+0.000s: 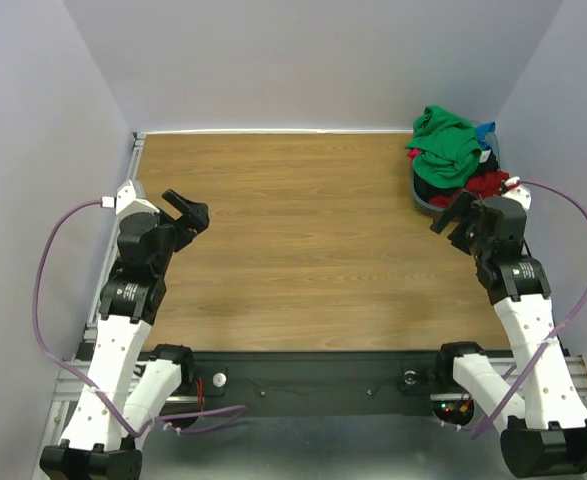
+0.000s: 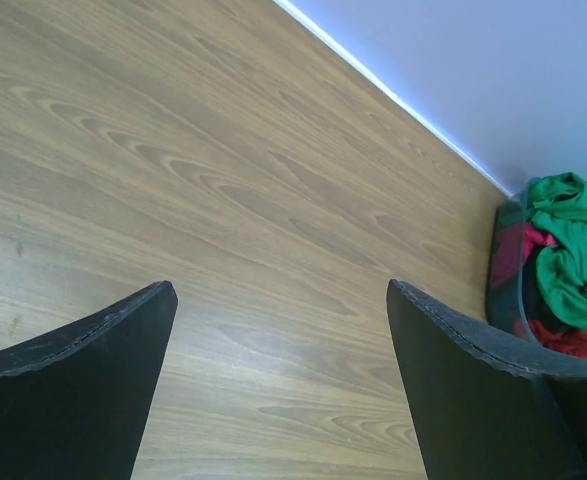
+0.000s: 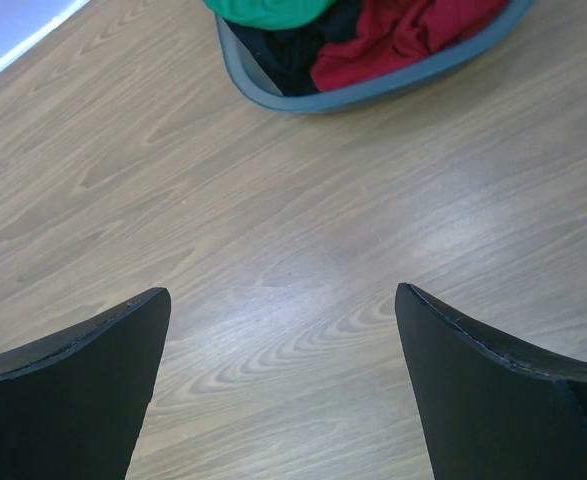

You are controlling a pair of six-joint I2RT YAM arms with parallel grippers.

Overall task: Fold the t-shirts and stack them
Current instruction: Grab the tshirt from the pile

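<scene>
My right gripper will reach past the bin's rim and down onto the green t-shirt's fold by the white tag, because that fold is the top of the pile, outward of my gripper and below it.
A bright green t-shirt [image 1: 445, 145] lies crumpled on top of a pile in the grey-blue bin [image 1: 425, 200] at the far right corner. Red [image 1: 488, 185], black and a bit of blue cloth show beneath it. The pile also shows in the left wrist view [image 2: 573, 250] and the right wrist view [image 3: 403, 30]. My left gripper [image 1: 185, 210] is open and empty above the table at the left. My right gripper [image 1: 455, 212] is open and empty, just in front of the bin.
The wooden table [image 1: 303, 240] is walled on the left, back and right. The bin's rim [image 3: 373, 95] is close ahead of my right fingers. Purple cables loop beside both arms.
</scene>
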